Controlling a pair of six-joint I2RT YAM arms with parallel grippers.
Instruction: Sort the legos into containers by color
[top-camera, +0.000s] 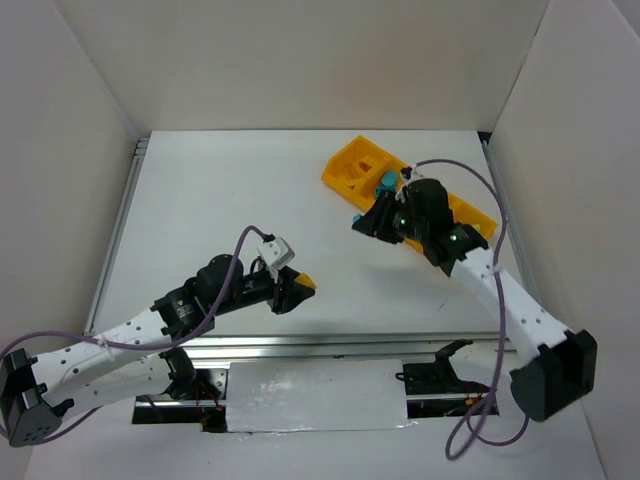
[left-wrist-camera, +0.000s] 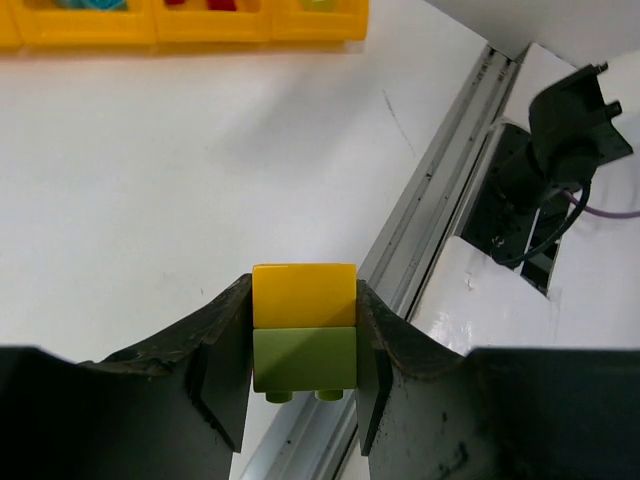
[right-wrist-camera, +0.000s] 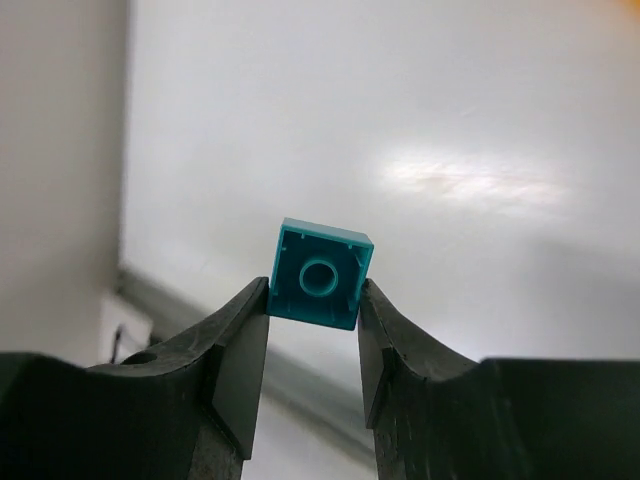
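Note:
My right gripper is holding a teal brick. A teal piece is already in the orange-yellow tray, so my right gripper will next carry the brick outward over that same compartment (top-camera: 386, 183) and then let it go.
My left gripper (top-camera: 298, 288) (left-wrist-camera: 304, 345) is shut on a two-colour clump, a yellow brick (left-wrist-camera: 304, 295) stuck on a pale green brick (left-wrist-camera: 304, 360). It holds the clump above the table near the front rail. The clump shows as a yellow tip (top-camera: 308, 284) in the top view. My right gripper (top-camera: 362, 224) (right-wrist-camera: 315, 305) is shut on a teal brick (right-wrist-camera: 320, 273), its hollow underside facing the camera, just left of the orange-yellow tray (top-camera: 350, 165). The tray's near wall (left-wrist-camera: 200, 32) lies along the top of the left wrist view, with teal, red and green pieces inside.
A teal piece (top-camera: 385, 182) sits in the tray beside the right arm. A metal rail (top-camera: 300, 343) (left-wrist-camera: 420, 200) runs along the table's front edge. White walls enclose the table on three sides. The right arm covers the tray's middle.

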